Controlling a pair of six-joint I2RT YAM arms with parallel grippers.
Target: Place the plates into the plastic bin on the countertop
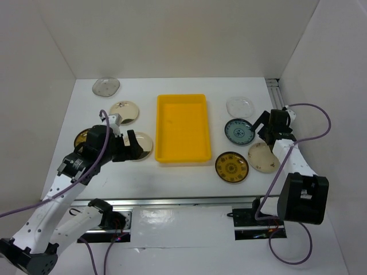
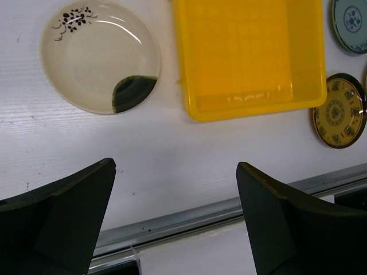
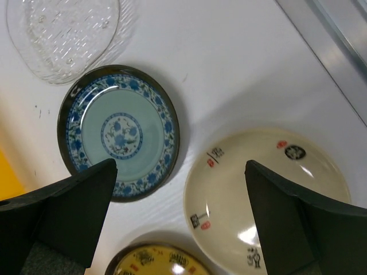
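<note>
My right gripper goes down and closes on the blue plate's rim facing away from the bin next, since that rim shows between its open fingers.
The yellow plastic bin [image 1: 182, 127] stands empty mid-countertop; it also shows in the left wrist view [image 2: 252, 57]. My left gripper [image 1: 131, 146] is open and empty, hovering by a cream plate with a dark mark [image 2: 100, 57]. Left of the bin lie a clear glass plate [image 1: 106, 86], a cream plate [image 1: 124, 112] and a dark plate [image 1: 82, 137] partly hidden by the arm. My right gripper [image 1: 268, 130] is open and empty above a blue plate [image 3: 117, 132] and a cream plate [image 3: 266, 195]. A clear plate [image 3: 63, 34] and a dark yellow-patterned plate [image 1: 231, 167] lie nearby.
White walls enclose the countertop on three sides. A metal rail [image 2: 200, 215] runs along the front edge, and another rail [image 3: 338, 46] runs along the right wall. The left gripper's own midpoint in its wrist view [image 2: 176, 172] is over bare white surface near the front rail.
</note>
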